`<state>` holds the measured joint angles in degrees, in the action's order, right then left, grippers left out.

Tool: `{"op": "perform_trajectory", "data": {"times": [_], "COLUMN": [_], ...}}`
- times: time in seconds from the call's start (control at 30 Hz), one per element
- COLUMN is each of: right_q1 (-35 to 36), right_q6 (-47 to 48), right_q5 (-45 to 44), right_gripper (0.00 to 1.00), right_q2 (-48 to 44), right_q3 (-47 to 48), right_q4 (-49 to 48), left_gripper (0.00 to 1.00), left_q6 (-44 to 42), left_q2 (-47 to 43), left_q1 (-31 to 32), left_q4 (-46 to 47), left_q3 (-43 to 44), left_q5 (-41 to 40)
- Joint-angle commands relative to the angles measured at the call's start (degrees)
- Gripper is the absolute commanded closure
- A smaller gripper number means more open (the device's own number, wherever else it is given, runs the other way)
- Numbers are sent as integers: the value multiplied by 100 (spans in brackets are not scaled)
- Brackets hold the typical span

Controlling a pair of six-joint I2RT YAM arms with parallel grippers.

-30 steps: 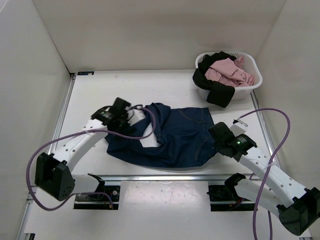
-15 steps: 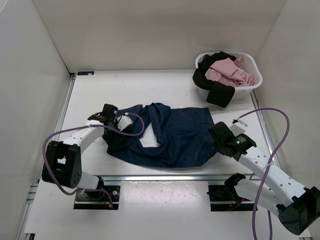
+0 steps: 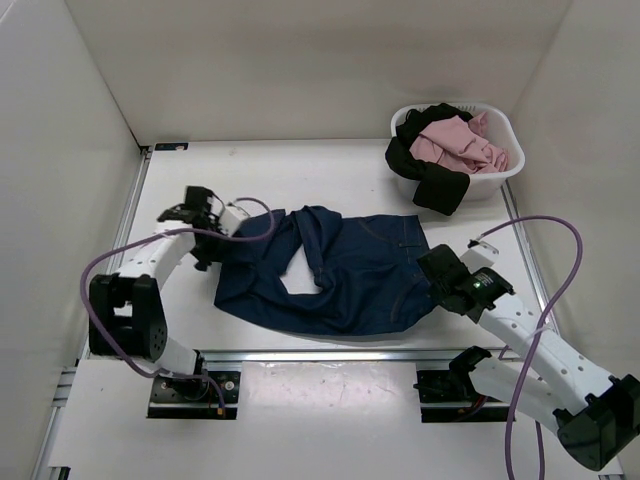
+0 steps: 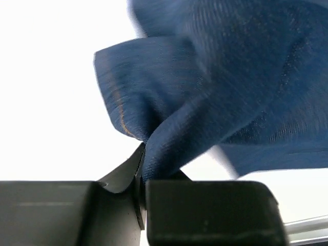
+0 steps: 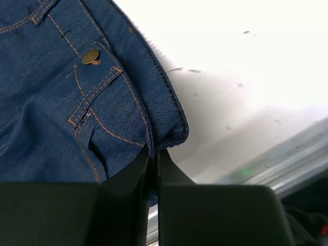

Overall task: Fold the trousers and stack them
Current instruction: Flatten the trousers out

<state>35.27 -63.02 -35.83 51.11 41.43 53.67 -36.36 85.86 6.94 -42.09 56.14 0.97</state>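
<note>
The trousers' hem goes to the left in the top view with my left gripper next and comes free on the table by the side bar, since the trouser leg lies bunched.
The dark navy trousers (image 3: pixel 350 270) lie crumpled across the middle of the white table, waistband to the right and legs bunched to the left. My left gripper (image 3: pixel 212 228) is at their left end, shut on a fold of leg cloth (image 4: pixel 169 148) that rises from between its fingers. At the right end my right gripper (image 3: pixel 437 272) is shut on the waistband edge (image 5: pixel 154 138), close to the brass button (image 5: pixel 90 56). In both wrist views the denim is pinched tight between the jaws.
A white laundry basket (image 3: pixel 505 175) stands at the back right, with a pink garment (image 3: pixel 455 140) inside and a black garment (image 3: pixel 425 170) hanging over its front. White walls close in the table on the left, back and right. A metal rail (image 3: pixel 330 352) runs along the near edge.
My left gripper has slid leftward along the trousers' left end and shut on the leg cloth. The right gripper has held still.
</note>
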Motion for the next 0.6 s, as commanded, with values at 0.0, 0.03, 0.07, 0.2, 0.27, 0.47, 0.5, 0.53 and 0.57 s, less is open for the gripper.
{"op": "perform_trajectory", "data": {"times": [0.0, 0.03, 0.07, 0.2, 0.27, 0.47, 0.5, 0.53, 0.57], "right_q1": [-20, -20, -20, -20, -20, -20, -20, -20, -20], "right_q6": [-245, -245, -332, -552, -553, -658, -580, -466, -378], "right_q5": [-731, -828, -1037, -1408, -1627, -2041, -2042, -2042, -1972], "right_gripper": [100, 100, 100, 100, 100, 100, 100, 100, 100], "right_q2": [-285, -399, -400, -611, -664, -919, -971, -972, -972], "right_q3": [452, 541, 629, 1042, 1296, 1702, 1702, 1615, 1553], "right_q4": [704, 819, 951, 1584, 1892, 2297, 2297, 2175, 1957], "left_gripper": [86, 86, 86, 86, 86, 86, 86, 86, 86], "left_q6": [-440, -625, -966, -1513, -1628, -2068, -2147, -2147, -2147], "left_q2": [-788, -904, -1009, -1221, -1221, -335, -151, 269, 490], "left_q1": [-797, -1000, -1184, -2062, -2292, -2838, -2891, -2891, -2891], "left_q4": [-615, -886, -985, -1433, -1653, -2181, -2181, -2181, -2303], "left_q3": [677, 749, 749, 951, 1197, 1962, 2032, 2033, 2154], "left_q5": [-720, -773, -826, -1160, -1161, -1266, -1266, -1345, -1345]}}
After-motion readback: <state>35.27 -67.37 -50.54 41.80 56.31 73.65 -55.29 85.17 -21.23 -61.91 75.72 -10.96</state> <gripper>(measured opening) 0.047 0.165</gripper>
